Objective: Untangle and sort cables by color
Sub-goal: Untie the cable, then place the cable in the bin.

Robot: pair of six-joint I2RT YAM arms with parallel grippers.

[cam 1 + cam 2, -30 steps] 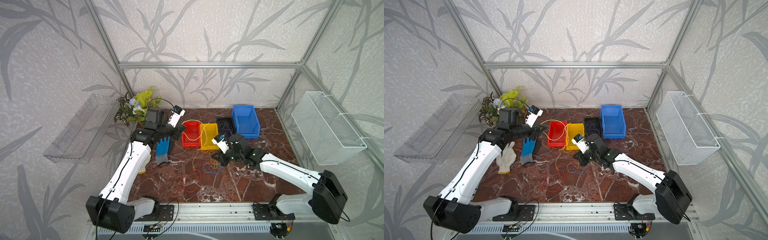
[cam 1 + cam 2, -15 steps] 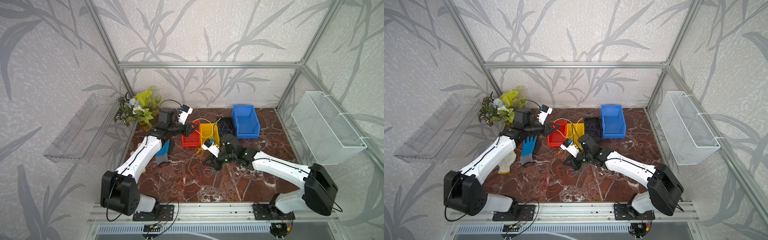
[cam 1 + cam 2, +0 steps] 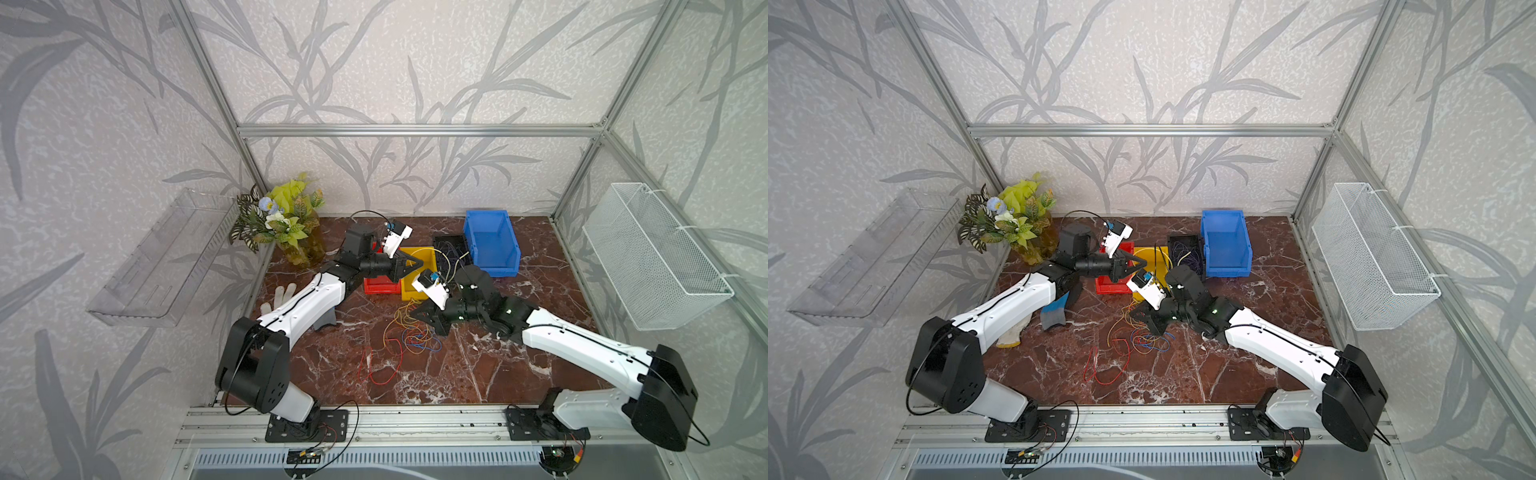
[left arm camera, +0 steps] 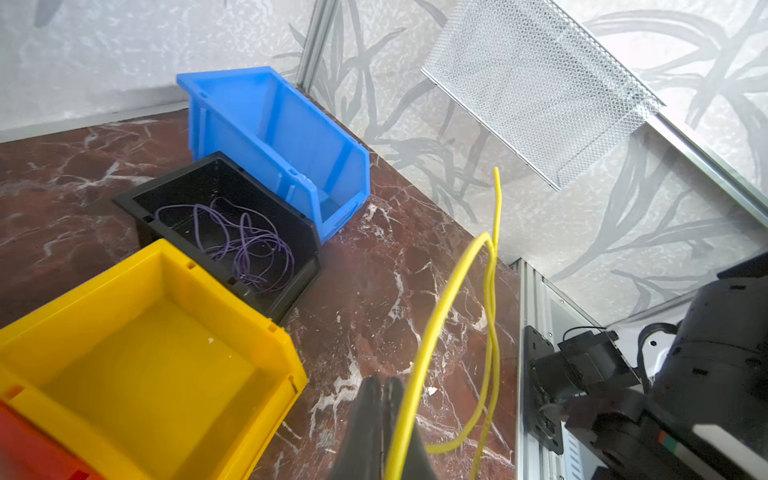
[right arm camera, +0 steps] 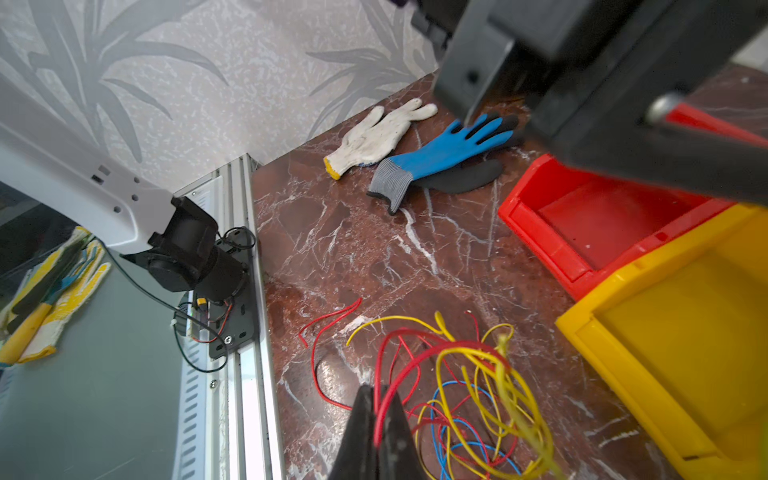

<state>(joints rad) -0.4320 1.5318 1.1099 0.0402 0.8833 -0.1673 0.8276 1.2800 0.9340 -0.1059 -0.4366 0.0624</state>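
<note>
I need to tilt my left gripper downward next and lower it over the empty yellow bin (image 4: 156, 372) below it. Then I should release the yellow cable (image 4: 440, 299) there, where the colors match.
The cables lie as a red, yellow and blue tangle (image 3: 409, 338) (image 5: 469, 399) on the marble in front of the bins, and a loose red cable (image 3: 374, 365) trails toward the front rail. Purple cables (image 4: 249, 245) fill the black bin (image 4: 183, 187). My left gripper (image 3: 420, 263) (image 4: 382, 380) hovers at the yellow bin (image 4: 158, 353), shut on a yellow cable (image 4: 440, 299) that arcs up past its fingers. At the tangle's edge my right gripper (image 3: 412, 314) (image 5: 378, 395) is shut on a red cable (image 5: 399, 370) that rises between its fingers.
A red bin (image 5: 602, 216) and a blue bin (image 3: 492, 243) flank the yellow and black ones. A white glove (image 5: 378, 133) and a blue glove (image 5: 444, 153) lie at the left under my left arm. A potted plant (image 3: 286, 220), a wire basket (image 3: 652, 253) and a clear shelf (image 3: 162, 257) line the walls.
My left arm has swung right from above the gloves to the yellow bin, carrying the yellow cable. My right gripper has shifted left to the tangle.
</note>
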